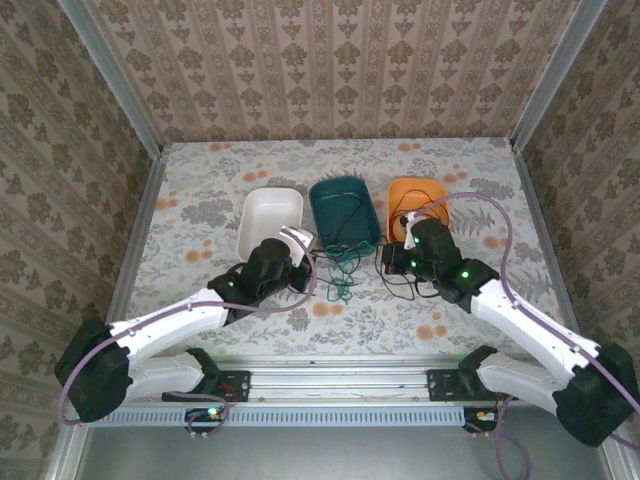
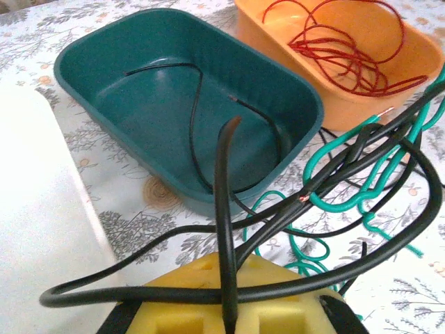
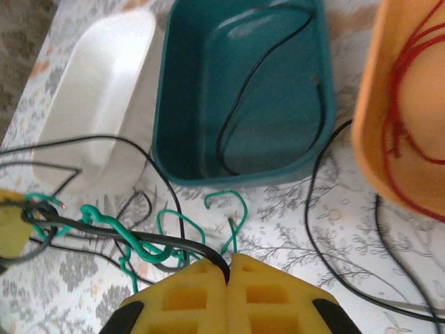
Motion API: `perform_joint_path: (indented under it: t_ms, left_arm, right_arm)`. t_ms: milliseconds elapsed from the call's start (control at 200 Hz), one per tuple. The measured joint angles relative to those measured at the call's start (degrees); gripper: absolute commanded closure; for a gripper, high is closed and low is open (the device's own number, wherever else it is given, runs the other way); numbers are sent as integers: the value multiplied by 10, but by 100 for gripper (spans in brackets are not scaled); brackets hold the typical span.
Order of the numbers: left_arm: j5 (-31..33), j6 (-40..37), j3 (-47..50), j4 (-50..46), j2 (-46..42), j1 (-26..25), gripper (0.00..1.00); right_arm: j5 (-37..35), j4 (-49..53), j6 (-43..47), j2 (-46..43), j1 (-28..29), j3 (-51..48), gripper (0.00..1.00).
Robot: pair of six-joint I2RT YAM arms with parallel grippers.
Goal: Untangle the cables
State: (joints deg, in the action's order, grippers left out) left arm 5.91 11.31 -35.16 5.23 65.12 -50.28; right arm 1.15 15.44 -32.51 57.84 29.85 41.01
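Both grippers are holding the black cable (image 2: 224, 195), so the right gripper should next move toward the green twists, between it and the left gripper, and let go of the cable.
The black cable (image 2: 224, 195) rises from between my left gripper's (image 2: 229, 282) yellow pads, which are shut on it, and loops over the table. One black strand lies inside the teal tray (image 2: 90, 52). My right gripper (image 3: 228, 268) is shut on the black cable (image 3: 167, 239) too, just in front of the orange tray. The green cable (image 3: 104, 221) is twisted around the black one held up between my grippers. The red cable (image 2: 348, 56) sits coiled in the orange tray (image 2: 271, 35). From above, the left gripper (image 1: 297, 243) and right gripper (image 1: 392, 258) flank the tangle.
Three trays stand in a row at mid-table: white (image 1: 262, 200), teal (image 1: 325, 190), orange (image 1: 400, 188). Walls with metal rails (image 1: 135, 250) enclose the flowered table. Thick purple-grey arm cables (image 1: 500, 225) arc over the right arm.
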Motion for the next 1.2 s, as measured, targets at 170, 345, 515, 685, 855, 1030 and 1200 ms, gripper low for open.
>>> perform_joint_path:
  t_ms: [170,345,515,685,855,1030,1200]
  left_arm:
    - [-12,3,-1,19,0,-4,98]
    - [41,8,1,-22,-2,20,100]
    - [45,7,9,-33,-9,20,100]
    - [-14,2,25,-19,-34,20,100]
    - [-90,-14,31,-18,-48,17,100]
    - [-143,-39,19,-35,-44,-9,100]
    - [-168,-65,-12,-47,-20,-34,100]
  right_arm:
    - [-79,57,-37,-60,-1,0,100]
    - [-239,152,-80,-121,-58,2,100]
    - [-278,190,-94,-138,-76,2,100]
    - [-145,118,-41,-114,-74,-9,72]
    - [15,29,6,-40,-10,-18,51]
    - [109,-37,29,42,34,3,49]
    - [156,-51,65,124,50,71,48]
